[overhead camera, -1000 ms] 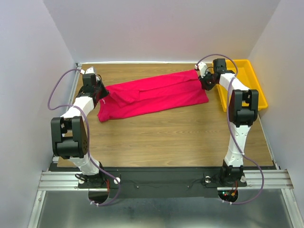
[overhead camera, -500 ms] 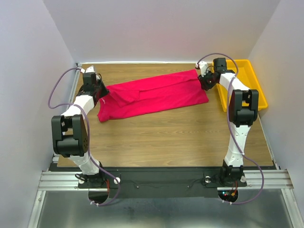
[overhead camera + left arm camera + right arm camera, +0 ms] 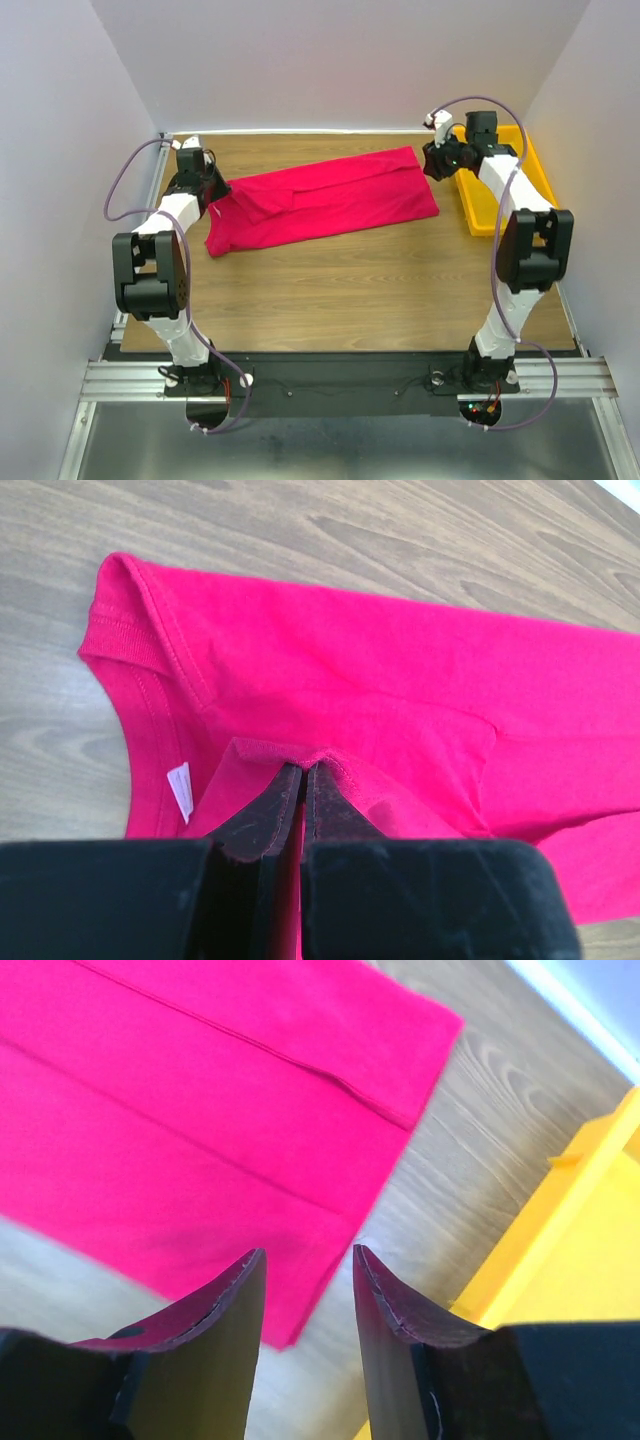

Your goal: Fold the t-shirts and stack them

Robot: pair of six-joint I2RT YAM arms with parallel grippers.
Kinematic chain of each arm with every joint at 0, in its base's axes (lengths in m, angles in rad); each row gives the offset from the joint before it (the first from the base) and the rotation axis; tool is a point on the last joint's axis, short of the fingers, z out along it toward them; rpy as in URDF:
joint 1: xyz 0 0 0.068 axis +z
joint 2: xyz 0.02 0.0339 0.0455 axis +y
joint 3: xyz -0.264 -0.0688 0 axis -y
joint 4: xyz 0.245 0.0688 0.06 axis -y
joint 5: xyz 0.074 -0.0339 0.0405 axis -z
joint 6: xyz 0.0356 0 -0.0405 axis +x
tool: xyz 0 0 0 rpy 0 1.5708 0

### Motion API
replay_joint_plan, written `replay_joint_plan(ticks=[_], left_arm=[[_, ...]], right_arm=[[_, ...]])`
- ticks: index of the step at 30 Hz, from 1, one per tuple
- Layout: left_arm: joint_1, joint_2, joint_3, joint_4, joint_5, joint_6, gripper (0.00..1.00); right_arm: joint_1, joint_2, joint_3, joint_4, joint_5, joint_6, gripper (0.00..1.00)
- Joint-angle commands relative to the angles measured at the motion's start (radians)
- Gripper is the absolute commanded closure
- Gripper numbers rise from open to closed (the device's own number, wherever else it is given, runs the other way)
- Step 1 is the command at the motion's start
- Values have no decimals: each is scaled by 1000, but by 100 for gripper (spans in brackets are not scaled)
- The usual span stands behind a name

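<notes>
The left gripper eases slightly outward next and releases its pinched ridge [image 3: 236,195] [image 3: 322,757], the only raised part, since the flap already lies folded over the strip.
A crimson-pink t-shirt [image 3: 325,200] lies folded lengthwise into a long strip across the far half of the table. My left gripper [image 3: 213,189] is at the strip's left end, shut on a fold of cloth near the collar. The left wrist view shows the shirt [image 3: 400,680] and its white label [image 3: 179,791], with the fingertips [image 3: 303,770] pinching a raised ridge of cloth. My right gripper [image 3: 437,160] is open and empty, lifted above the strip's right end. The right wrist view shows the shirt's corner [image 3: 200,1110] below the spread fingers [image 3: 245,1290].
A yellow plastic tray [image 3: 528,165] stands at the far right edge of the table, also in the right wrist view [image 3: 590,1240]. Bare wood table [image 3: 350,290] spreads in front of the shirt. White walls enclose the table on three sides.
My right gripper has let go of the shirt's right end, opened and lifted up toward the tray. The left gripper stays shut on the left end. The shirt lies as before.
</notes>
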Motion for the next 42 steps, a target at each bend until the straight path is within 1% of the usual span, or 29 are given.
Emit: replay_joint_plan(ticks=[1,5,11,21,30,32,33,35,36,39,40,42], left_arm=[[9,24,63,11,-6,19,100],[8,51,80,11,3,19,100],[8,75,101,5,9,22,100],[8,101,141,-14,11,33,100],[8,123,172,-40,8,38,99],[8,124,178,-47,2,41,93],[8,126,183,-57,-6,42,84],[8,124,192,-58,-12,50,72],[8,121,207,-58,-26,55,61],[11,114,265,-106,-66,62,54],[9,103,281,-112,-92,67,46],[12,69,302,-118,-91,70,41]], right_arm=[[2,-138,-102,42,-121,50,54],[4,-236,-230,44,-214,59,53],[2,-342,-375,47,-288,82,53],[2,-443,-504,67,-331,115,52],[2,-480,-587,98,-360,99,52],[4,-484,-596,101,-363,96,52],[4,-487,-601,101,-368,92,52],[2,-498,-609,104,-371,87,52],[2,-501,-616,105,-371,86,52],[2,-517,-633,110,-368,81,52],[4,-518,-644,113,-368,79,51],[2,-527,-658,115,-365,75,52]])
